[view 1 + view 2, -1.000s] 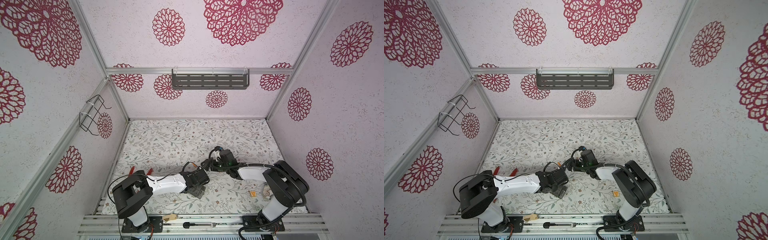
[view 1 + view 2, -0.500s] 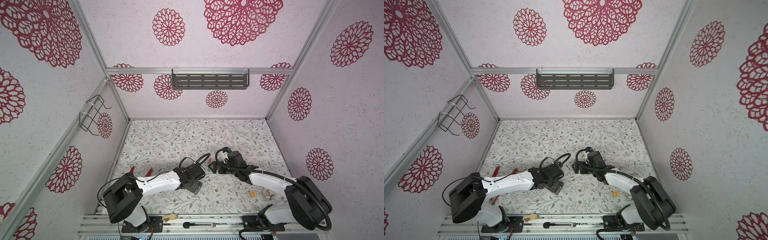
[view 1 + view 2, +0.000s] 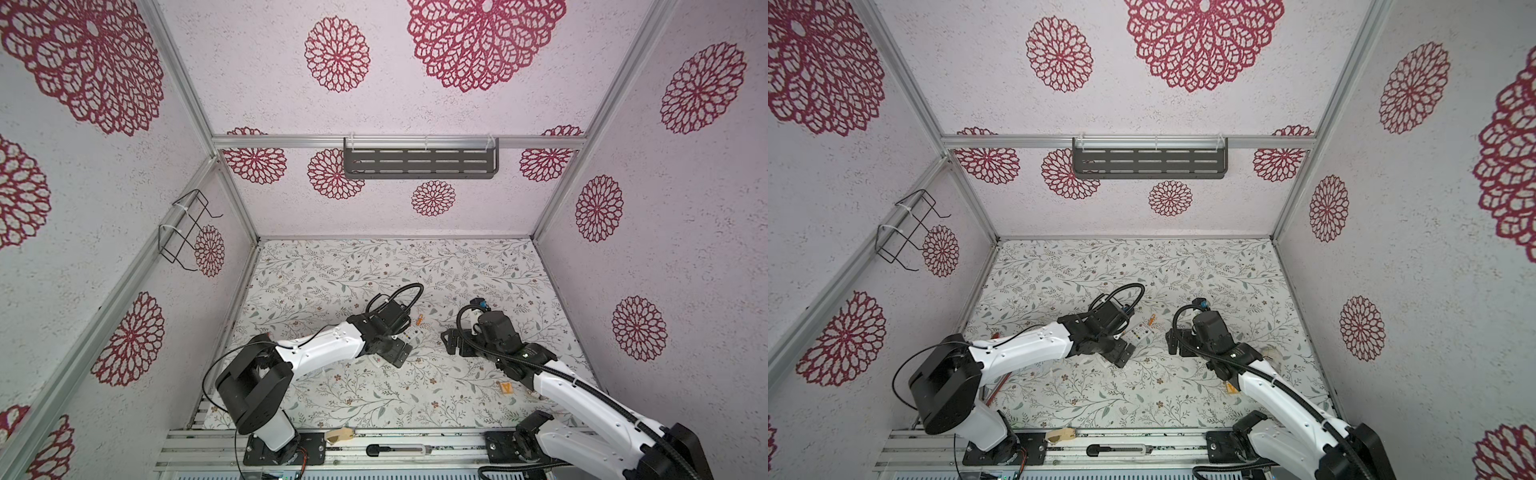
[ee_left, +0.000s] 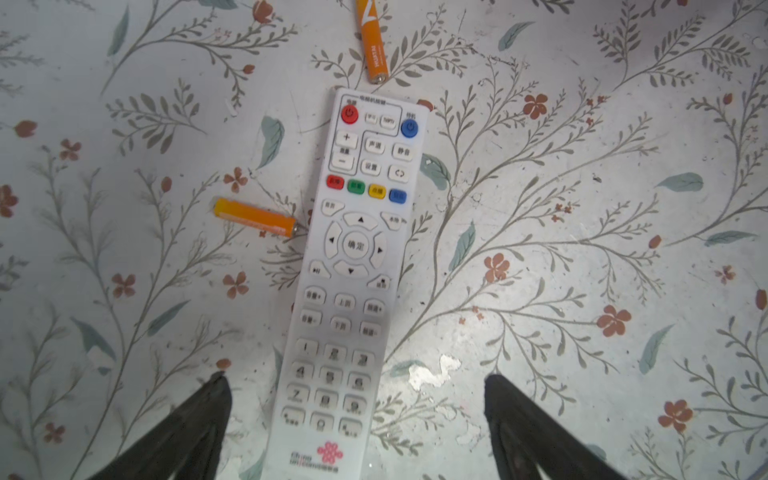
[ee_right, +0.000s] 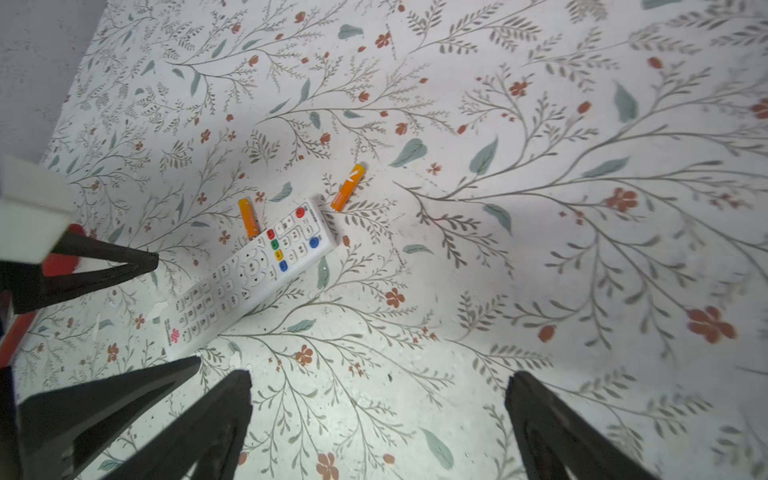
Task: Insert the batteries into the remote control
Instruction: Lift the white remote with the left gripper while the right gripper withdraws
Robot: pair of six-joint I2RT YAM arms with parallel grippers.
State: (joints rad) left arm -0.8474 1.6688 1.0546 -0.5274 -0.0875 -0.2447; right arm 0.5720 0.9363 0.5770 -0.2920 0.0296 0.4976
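My left gripper should next move outward and down, open fingers astride the remote control's row of coloured buttons, and close, as that row is outward of it.
The white remote control [image 4: 353, 270] lies face up on the floral mat, its coloured buttons showing; both top views show only its end [image 3: 411, 335] [image 3: 1139, 333]. One orange battery [image 4: 372, 39] [image 5: 348, 187] [image 3: 419, 320] lies just past its top end. A second battery [image 4: 254, 217] [image 5: 248, 218] lies against its side. My left gripper [image 4: 355, 378] [image 3: 397, 353] [image 3: 1121, 353] is open, with its fingers [image 5: 124, 266] either side of the remote's lower end and clear of it. My right gripper [image 5: 379, 376] [image 3: 451, 345] [image 3: 1173, 343] is open and empty over bare mat, to the right of the remote.
A flat orange-yellow tag [image 3: 506, 387] lies on the mat by the right arm. Something red [image 5: 62, 262] sits behind the left gripper near the left wall. A grey shelf [image 3: 419, 163] hangs on the back wall and a wire basket [image 3: 187, 228] on the left wall.
The right arm has swung out to the right, away from the centre. The left gripper has shifted farther back over the remote. The remote's end and a battery now show. Both grippers stayed open.
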